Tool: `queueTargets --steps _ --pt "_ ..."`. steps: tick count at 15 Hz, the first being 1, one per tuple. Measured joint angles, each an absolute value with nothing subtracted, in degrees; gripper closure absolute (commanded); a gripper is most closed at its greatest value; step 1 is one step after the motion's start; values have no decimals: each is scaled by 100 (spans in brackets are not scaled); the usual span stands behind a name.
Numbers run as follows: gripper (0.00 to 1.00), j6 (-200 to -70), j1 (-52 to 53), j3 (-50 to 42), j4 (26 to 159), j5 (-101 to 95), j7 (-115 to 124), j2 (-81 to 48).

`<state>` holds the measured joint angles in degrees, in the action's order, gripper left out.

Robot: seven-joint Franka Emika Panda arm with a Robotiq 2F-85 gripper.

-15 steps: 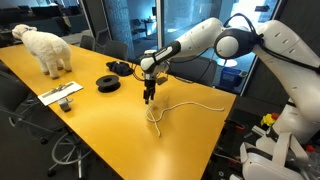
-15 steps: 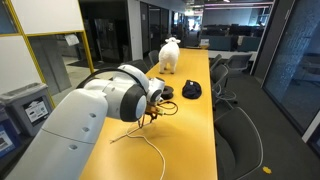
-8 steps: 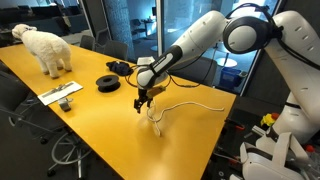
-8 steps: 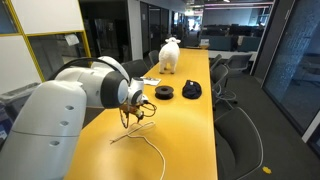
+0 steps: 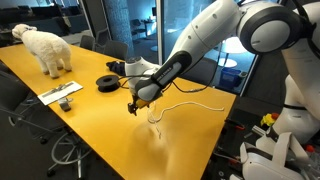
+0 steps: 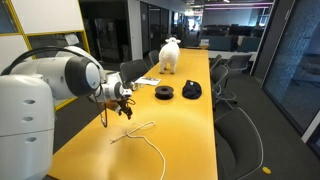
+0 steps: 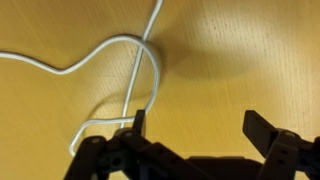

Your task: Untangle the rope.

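I will next move my gripper to the left in the wrist view and down until my fingers are on both sides of the loop's rounded bend (image 6: pixel 130 131) (image 7: pixel 155 76).
The rope (image 5: pixel 155 118) is a thin white cord that lies looped on the yellow table (image 5: pixel 90 135). It also shows in an exterior view (image 6: pixel 143 127), with a tail that curves toward the table's near end. In the wrist view the rope (image 7: pixel 146 44) crosses over itself in a loop just ahead of my left finger. My gripper (image 7: pixel 198 125) is open and empty, low over the table beside the loop. It shows in both exterior views (image 5: pixel 132 106) (image 6: pixel 112 104), just off the rope's looped end.
A white sheep toy (image 5: pixel 45 48) (image 6: pixel 170 55) stands at the far end of the table. A black disc-shaped object and a crumpled dark cloth lie beyond the rope. A flat grey and white item (image 5: pixel 62 95) lies near one table edge. Office chairs (image 6: pixel 235 110) line the sides.
My arm has swung sideways across the table and my gripper has moved off the rope's loop. The rope lies on the table much as before.
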<state>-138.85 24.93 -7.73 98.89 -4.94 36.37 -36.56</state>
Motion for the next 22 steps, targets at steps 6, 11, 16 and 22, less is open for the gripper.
queueTargets --steps 6,11,16,22 --pt "0 -13765 2533 -904 10203 -879 5004 -3680" --pt "0 -13795 2256 -762 10249 -878 5104 -3763" --pt "0 -13896 2093 -651 10222 -872 5104 -3944" --pt "58 -13928 2067 -643 10210 -871 5105 -4063"
